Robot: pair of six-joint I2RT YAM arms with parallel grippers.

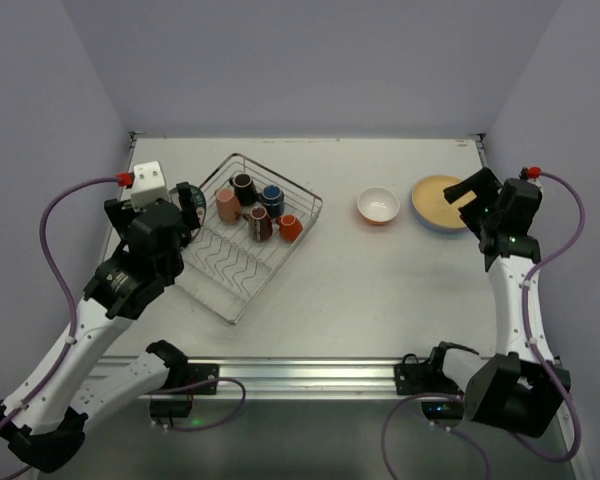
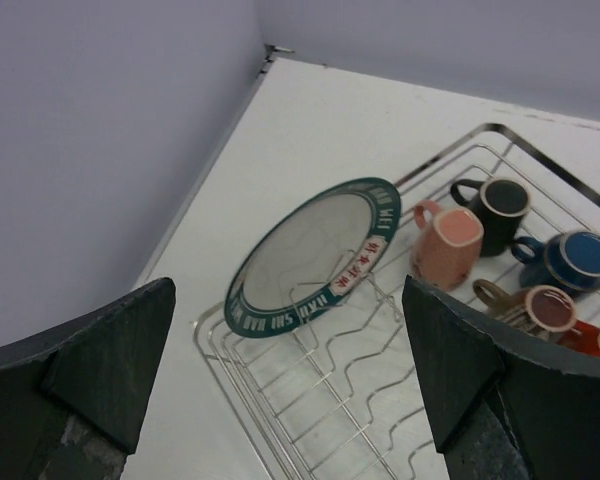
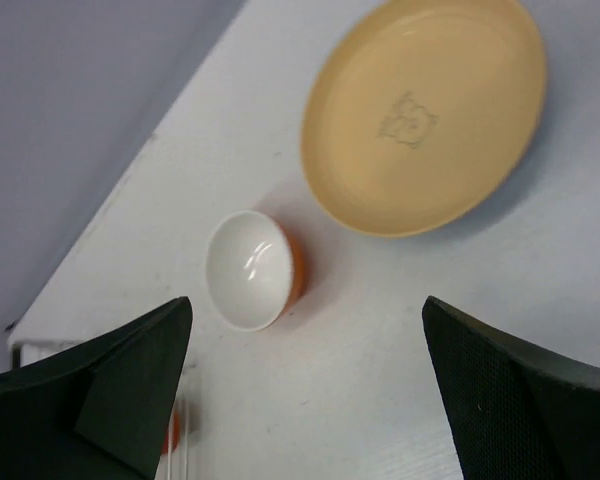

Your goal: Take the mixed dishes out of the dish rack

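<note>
The white plate's wall-side rim (image 2: 234, 293) lies below and outward, clear of the rack's wires. My left gripper lowers outward and closes on it next.
The silver wire dish rack (image 1: 242, 262) lies left of centre. At its far end stand black (image 1: 243, 184), pink (image 1: 228, 206), blue-lined (image 1: 272, 196), brown (image 1: 260, 222) and orange (image 1: 291, 228) mugs. A white plate with a green patterned rim (image 2: 315, 255) leans on edge in the rack's left end. My left gripper (image 2: 290, 360) hovers open above and before it, holding nothing. To the right, the orange bowl (image 3: 248, 270) sits upright on the table beside the yellow plate (image 3: 425, 110), with a bluish rim showing under that plate. My right gripper (image 3: 308, 370) is open and empty above them.
The wavy dividers (image 2: 380, 400) on the rack's near floor hold nothing. The back wall and the left side wall meet close behind the rack. The right wall runs just past the yellow plate (image 1: 438, 203). The arm bases stand along the near table edge.
</note>
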